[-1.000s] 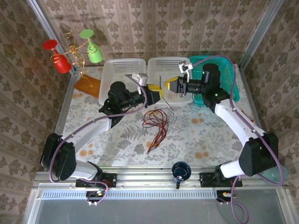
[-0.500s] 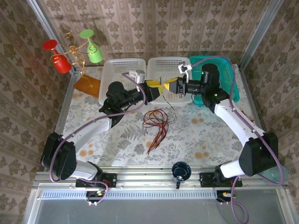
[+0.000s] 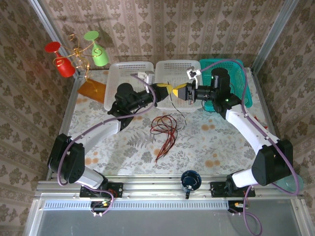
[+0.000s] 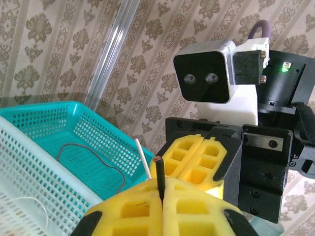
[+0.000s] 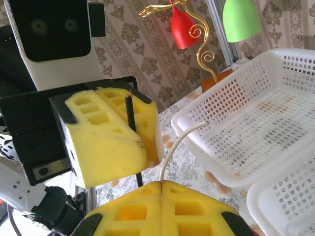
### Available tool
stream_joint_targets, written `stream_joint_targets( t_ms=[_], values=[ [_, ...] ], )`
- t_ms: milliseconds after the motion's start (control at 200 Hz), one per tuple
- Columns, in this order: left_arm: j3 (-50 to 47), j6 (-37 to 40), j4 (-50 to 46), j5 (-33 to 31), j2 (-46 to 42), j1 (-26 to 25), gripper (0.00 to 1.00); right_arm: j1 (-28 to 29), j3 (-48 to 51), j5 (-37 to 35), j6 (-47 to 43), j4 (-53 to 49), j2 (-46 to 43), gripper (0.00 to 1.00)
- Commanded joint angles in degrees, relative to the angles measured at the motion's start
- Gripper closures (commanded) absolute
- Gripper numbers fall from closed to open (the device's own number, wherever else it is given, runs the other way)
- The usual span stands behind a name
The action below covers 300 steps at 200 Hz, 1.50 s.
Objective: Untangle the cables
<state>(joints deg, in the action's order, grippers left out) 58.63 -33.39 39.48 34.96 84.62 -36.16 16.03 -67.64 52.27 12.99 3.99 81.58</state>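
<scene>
The robot's right gripper next needs to move away from the close black cable toward the teal basket, and then let go of the thin white cable (image 5: 177, 145).
A loose pile of red and black cables (image 3: 165, 129) lies on the flowered tablecloth in the middle. Both grippers hang above it, tip to tip, in front of the middle white basket (image 3: 177, 64). My left gripper (image 3: 171, 88) (image 4: 161, 189) is shut on the end of a black cable (image 4: 161, 174), which sticks up between its yellow pads. Facing it, my right gripper (image 3: 180, 91) (image 5: 161, 184) is shut on a thin white cable (image 5: 177, 145) that curves up from its pads. The black cable (image 5: 129, 113) also shows against the left gripper's pads in the right wrist view.
A second white basket (image 3: 129, 69) stands at the back left. A teal basket (image 3: 246, 93) at the back right holds one thin wire (image 4: 88, 152). A stand with red and green glasses (image 3: 74, 54) is at the far left. A dark mug (image 3: 190, 181) sits at the near edge.
My left gripper has moved back a little, up to the right gripper, and has shut on the black cable's end. The right gripper has stayed shut and almost still.
</scene>
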Motion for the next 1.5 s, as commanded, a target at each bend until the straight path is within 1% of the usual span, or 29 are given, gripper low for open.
stream_joint_targets(
  t_ms=[0,105,125,160,330,515,630,800,840,860,945,980,1015,1080,1130,1170,1185,1225,1295,1340,1415,1495],
  values=[
    [2.5,-0.24,1.83,1.2,-0.49,0.48,1.0,0.38,-0.28,-1.05,-1.24,-1.09,-1.42,1.0],
    [2.12,0.37,0.94,0.73,-1.48,0.65,1.0,-0.01,0.78,-3.24,-0.42,0.0,-1.42,1.0],
    [1.85,0.54,0.55,0.26,-1.83,0.65,1.0,-0.14,1.05,-3.91,-0.08,0.28,-3.07,1.0],
    [1.36,0.97,-0.06,-0.73,-2.61,0.77,1.0,-0.35,1.61,-5.43,0.26,0.51,-3.43,1.0],
    [-0.05,4.45,-4.6,-3.13,-5.93,0.83,1.0,-1.55,4.12,-17.25,0.39,-2.32,-4.98,1.0],
    [-1.84,6.7,-8.06,-6.63,-8.66,0.83,1.0,-5.14,7.92,-28.73,5.67,-2.3,-7.49,1.0],
    [-1.86,7.74,-9.88,-8.4,-9.38,0.83,1.0,-6.94,9.39,-31.95,7.59,-1.66,-8.68,1.0],
    [-0.43,12.22,-15.63,-11.71,-12.37,0.43,1.0,-9.52,10.64,-36.09,8.58,-0.99,-13.1,1.0],
    [0.32,13.13,-16.85,-11.09,-12.87,0.42,1.0,-10.07,10.52,-35.15,8.72,-0.32,-13.88,1.0],
    [0.7,13.37,-17.59,-10.69,-12.98,0.47,1.0,-10.2,10.18,-33.58,8.72,-0.21,-14.06,1.0],
    [3.04,12.82,-19.43,-7.55,-12.52,0.48,1.0,-10.37,6.88,-24.49,8.78,-2.08,-12.42,1.0],
    [3.76,12.07,-19.64,-5.74,-11.92,0.52,1.0,-10.28,4.59,-19.3,9.54,-3.17,-10.97,0.93],
    [4.49,11.44,-19.71,-3.94,-11.38,0.46,1.0,-9.96,2.4,-16.07,10.87,-4.61,-9.52,0.85],
    [5.54,10.72,-19.66,-0.99,-10.29,0.39,1.0,-9.3,-1.15,-12.51,13.14,-7.92,-6.92,0.74],
    [6.07,10.6,-20.08,0.8,-9.78,0.47,1.0,-9.1,-3.29,-11.25,15.56,-9.94,-5.03,0.65],
    [6.45,10.93,-20.8,1.51,-9.44,0.49,1.0,-8.96,-4.5,-9.57,17.93,-10.57,-3.62,0.61],
    [6.72,11.15,-21.21,3.19,-9.33,0.48,1.0,-8.92,-4.94,-8.74,18.81,-10.66,-3.09,0.6],
    [7.27,11.82,-22.13,5.09,-8.92,0.61,1.0,-8.79,-5.8,-6.8,21.63,-10.16,-2.23,0.57],
    [8.9,12.93,-24.75,8.83,-7.81,0.96,1.0,-8.02,-6.89,-3.11,25.23,-9.18,1.13,0.54],
    [10.61,14.47,-27.35,11.58,-7.15,1.46,1.0,-7.41,-8.12,-1.71,25.85,-10.34,2.42,0.52],
    [12.65,16.63,-31.13,16.01,-5.61,2.81,1.0,-6.74,-9.03,0.08,26.45,-11.81,3.91,0.53],
    [13.47,18.82,-31.97,20.68,-4.24,4.57,1.0,-6.56,-7.42,1.35,29.14,-9.3,4.46,0.53]
  ],
)
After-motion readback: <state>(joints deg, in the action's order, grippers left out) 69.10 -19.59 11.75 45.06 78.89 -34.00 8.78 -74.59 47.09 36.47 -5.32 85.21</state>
